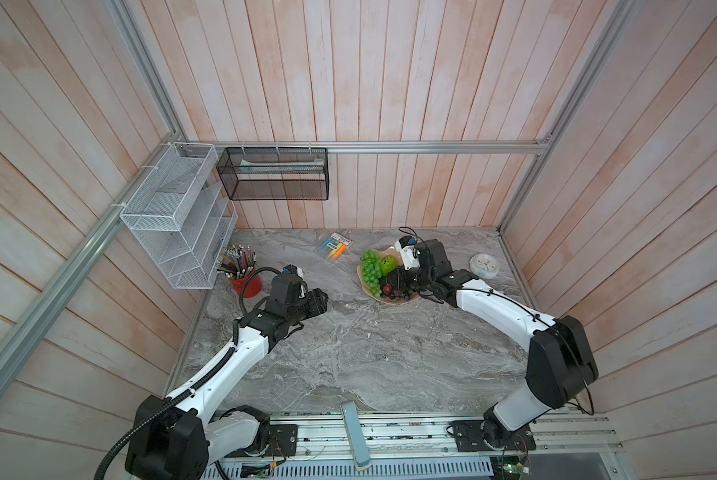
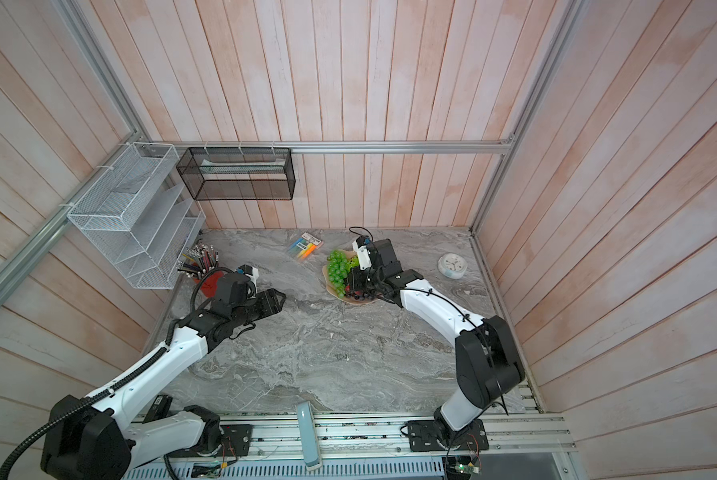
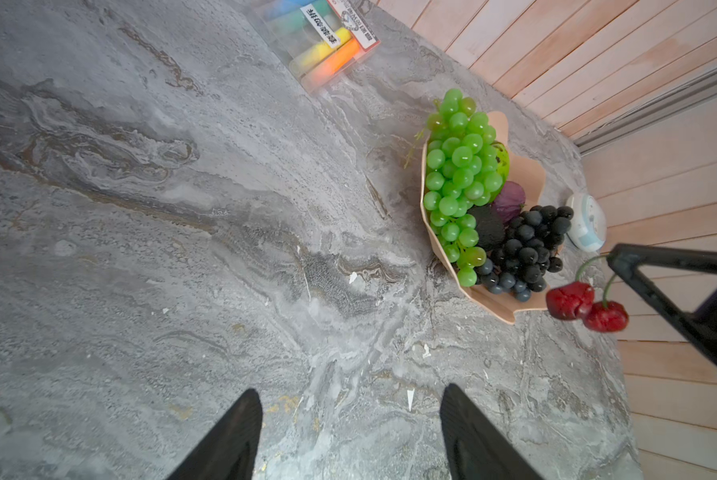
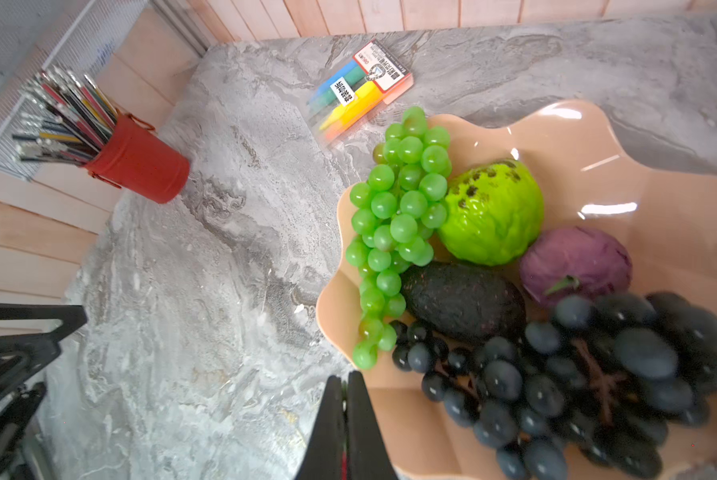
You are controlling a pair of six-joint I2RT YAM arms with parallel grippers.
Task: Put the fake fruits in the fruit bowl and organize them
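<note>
My right gripper needs to go down next toward the green grape bunch (image 4: 398, 224), onto the dark grapes (image 4: 419, 347) beside the green bunch's near end, and let go of the cherry stems, because the cherries are still above the bowl's rim.
The peach fruit bowl (image 4: 577, 137) (image 1: 394, 302) stands at the back right of the table. In it lie a green grape bunch (image 4: 398, 224) (image 1: 371, 268), a bumpy lime-green ball (image 4: 492, 212), a purple ball (image 4: 577, 262), a dark avocado (image 4: 460, 299) and a dark grape bunch (image 4: 577, 374) (image 3: 523, 249). My right gripper (image 4: 344, 378) is shut on the stems of the red cherry pair (image 3: 585, 305). The cherries hang just above the bowl's near edge. To the left, over bare table, my left gripper (image 3: 350, 399) (image 1: 321, 299) is open and holds nothing.
A red cup of pencils (image 1: 246, 282) stands at the back left, under a white mesh rack (image 1: 174, 216). A highlighter pack (image 1: 335, 247) lies behind the bowl. A small white clock (image 1: 484, 265) sits to its right. A black mesh basket (image 1: 273, 174) hangs on the back wall.
</note>
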